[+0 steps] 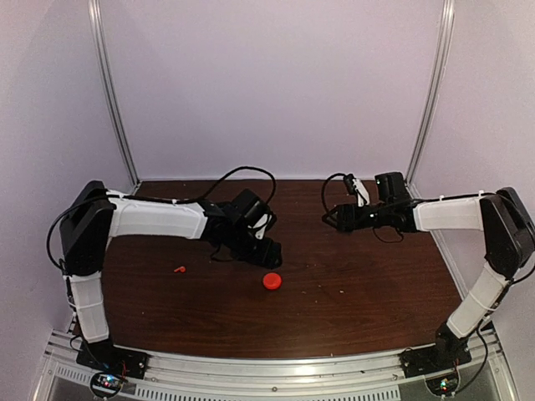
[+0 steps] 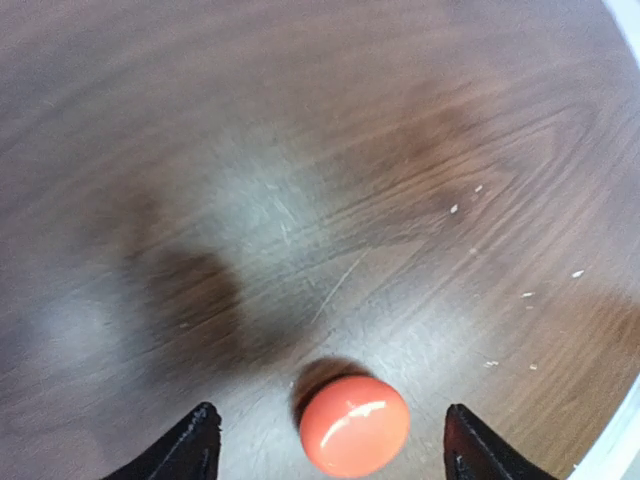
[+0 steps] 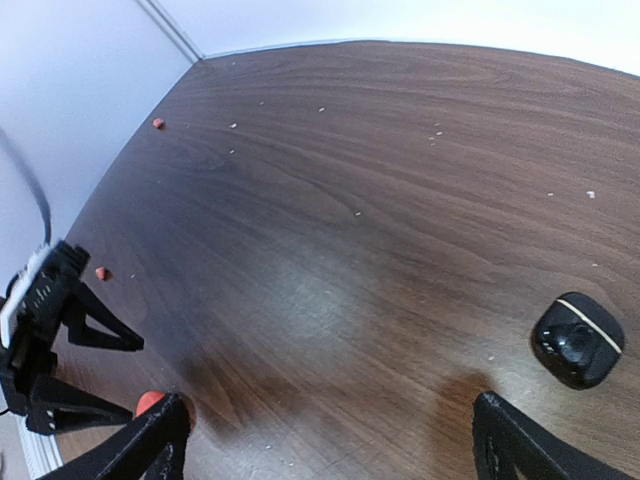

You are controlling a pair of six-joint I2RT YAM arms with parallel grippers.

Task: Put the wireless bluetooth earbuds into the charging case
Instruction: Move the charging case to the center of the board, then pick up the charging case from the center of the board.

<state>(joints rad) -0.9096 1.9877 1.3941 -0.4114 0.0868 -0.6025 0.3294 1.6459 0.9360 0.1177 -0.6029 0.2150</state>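
Observation:
My left gripper next tilts flatter, lowers back and closes around the sides of the red charging case (image 1: 272,281) (image 2: 355,427), which lies below and back toward my base.
The charging case (image 1: 272,281) is a small round red puck lying on the dark wood table (image 1: 359,292) near the middle. In the left wrist view the case (image 2: 355,425) lies between the tips of my left gripper (image 2: 330,411), which is open, with a clear gap on both sides. From above, the left gripper (image 1: 269,255) hovers just behind the case. A tiny red earbud (image 1: 178,269) lies to the case's left. My right gripper (image 1: 330,219) is open and empty, with a small black case (image 3: 578,340) on the wood beside its right finger.
The right wrist view shows the left arm's wrist (image 3: 40,330) at the left edge, a sliver of the red case (image 3: 150,402), and a red speck (image 3: 158,123) near the wall. Pale walls close the table at the back and sides.

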